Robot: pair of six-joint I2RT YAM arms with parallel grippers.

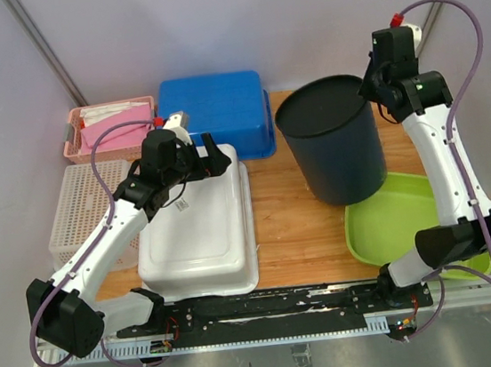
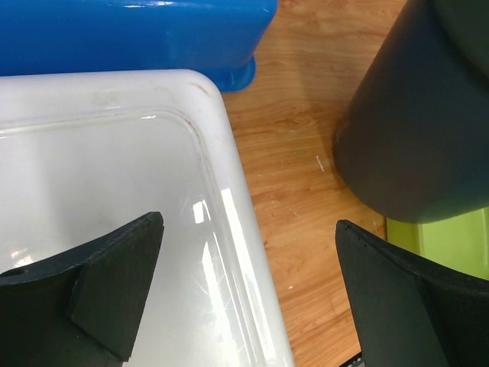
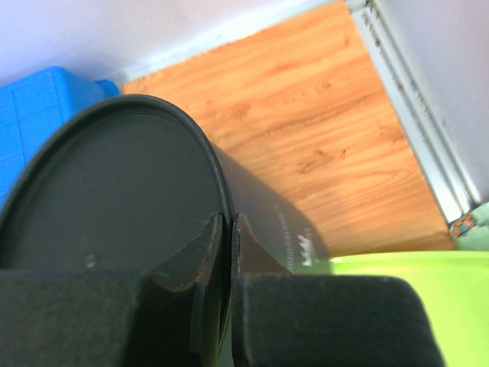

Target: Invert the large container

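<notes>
The back wall [image 1: 338, 24] [image 3: 179, 27] stands outward of my right gripper. It carries the container's bottom rim outward next, tilting up toward the wall to tip the container, whose opening is down, and releases.
The large dark grey round container [image 1: 335, 150] stands upside down with its mouth down, right of centre on the wooden table, its lower rim touching the green tray [image 1: 393, 219]. My right gripper [image 1: 375, 87] is shut on its far right rim, one finger inside and one outside, as the right wrist view shows [image 3: 229, 229]. The container's closed bottom faces up. My left gripper [image 1: 198, 164] is open and empty above the far right corner of a white tub [image 1: 198, 234]; its jaws straddle the tub's right edge [image 2: 248, 225]. The dark container also shows in the left wrist view [image 2: 428, 115].
A blue bin [image 1: 214, 107] lies at the back behind the white tub. A pink basket [image 1: 103, 120] and a white mesh basket [image 1: 83, 212] stand at the far left. The green tray lies at the right front. Walls close the back and sides.
</notes>
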